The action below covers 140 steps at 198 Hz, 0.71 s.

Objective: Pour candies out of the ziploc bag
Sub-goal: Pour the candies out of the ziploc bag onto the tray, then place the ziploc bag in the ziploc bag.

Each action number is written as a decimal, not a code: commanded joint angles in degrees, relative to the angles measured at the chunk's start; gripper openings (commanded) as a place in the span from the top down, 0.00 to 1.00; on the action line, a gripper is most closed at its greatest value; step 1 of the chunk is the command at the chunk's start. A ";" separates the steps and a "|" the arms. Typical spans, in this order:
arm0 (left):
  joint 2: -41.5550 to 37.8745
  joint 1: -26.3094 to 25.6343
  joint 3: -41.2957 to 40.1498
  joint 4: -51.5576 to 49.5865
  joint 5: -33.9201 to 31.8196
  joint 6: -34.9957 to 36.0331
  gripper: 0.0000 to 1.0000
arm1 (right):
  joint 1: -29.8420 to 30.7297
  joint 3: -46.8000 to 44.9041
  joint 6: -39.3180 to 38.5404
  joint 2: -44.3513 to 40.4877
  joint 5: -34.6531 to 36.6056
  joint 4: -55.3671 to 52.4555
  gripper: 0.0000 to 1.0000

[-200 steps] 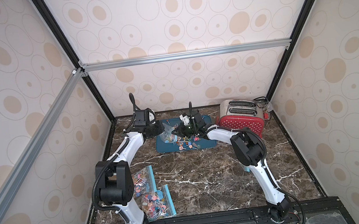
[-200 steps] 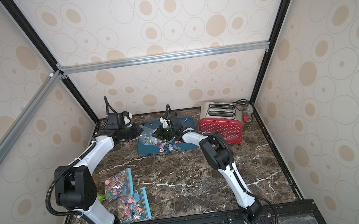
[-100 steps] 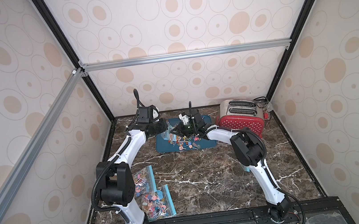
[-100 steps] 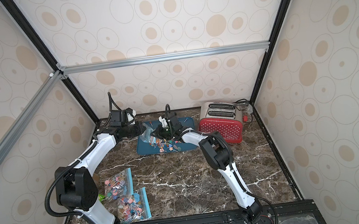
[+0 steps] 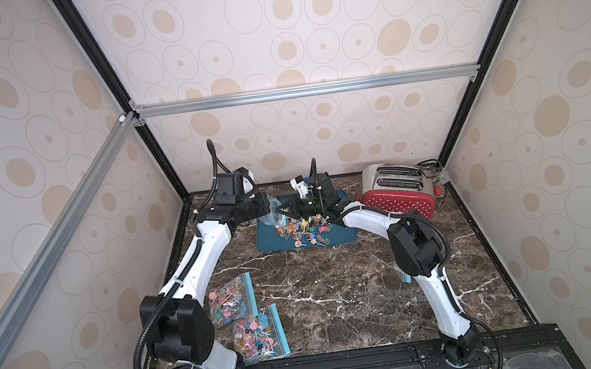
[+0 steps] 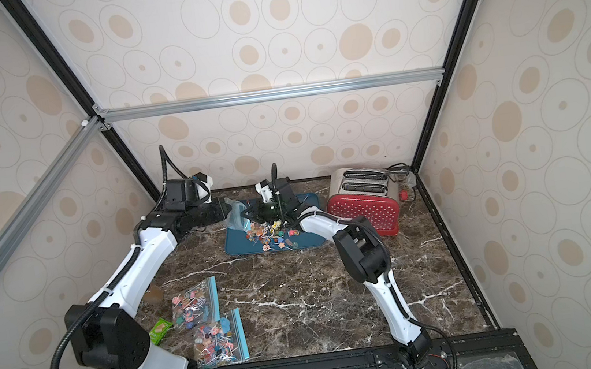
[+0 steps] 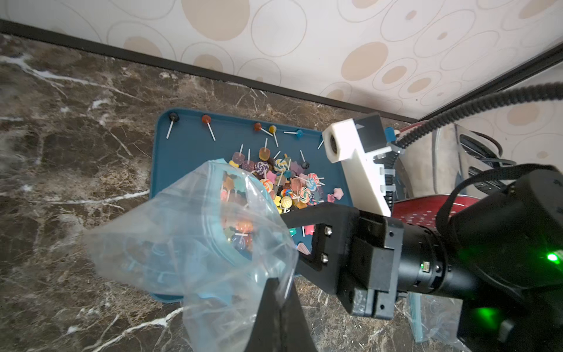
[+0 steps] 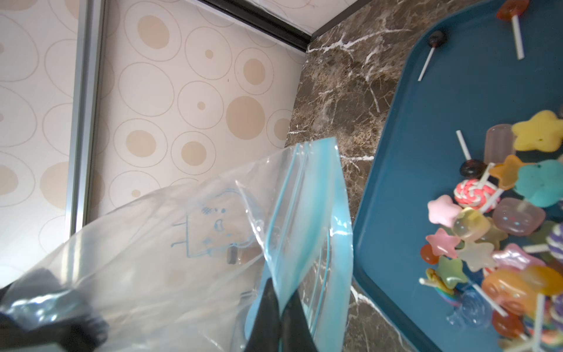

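Observation:
The tabletop in front of the toaster already has an empty ziploc bag on it, below and back from my right gripper. My right gripper should next pull the newly emptied bag back, put it down there and let it go.
A clear ziploc bag point(image 7: 189, 243) with a blue zip strip hangs above the left edge of the blue tray point(image 7: 189, 146), stretched between both grippers. My left gripper point(image 7: 278, 282) is shut on the bag's thin film. My right gripper point(image 8: 278, 286) is shut on the blue zip edge of the bag point(image 8: 307, 213). Candies point(image 7: 286, 183), small coloured lollipops on white sticks, lie in a heap on the tray, with a few spread along its far rim. In both top views the bag point(image 5: 272, 213) point(image 6: 236, 215) sits between the two grippers, left of the candies point(image 5: 301, 230).
A red toaster point(image 5: 397, 199) stands right of the tray point(image 5: 343, 239), close to my right arm. Two full candy bags point(image 5: 229, 300) point(image 5: 259, 335) lie near the front left by my left arm's base. A small green packet point(image 6: 160, 329) lies beside them.
My left wrist has lifted and turned slightly at the bag. The right arm has lifted too, and the heap of candies has not visibly moved.

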 commanded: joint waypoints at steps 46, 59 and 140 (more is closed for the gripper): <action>-13.73 -0.76 -10.00 -0.51 2.54 -0.13 0.43 | -0.86 -24.00 -18.11 -32.22 13.15 -21.85 1.00; -15.51 -1.02 -12.41 -0.57 3.23 -0.47 0.40 | -1.03 -28.97 -20.60 -38.69 17.54 -27.52 1.00; -18.20 -14.76 -18.97 -6.66 -4.45 -1.05 0.36 | -4.52 -54.59 -21.88 -59.04 35.58 -40.52 1.00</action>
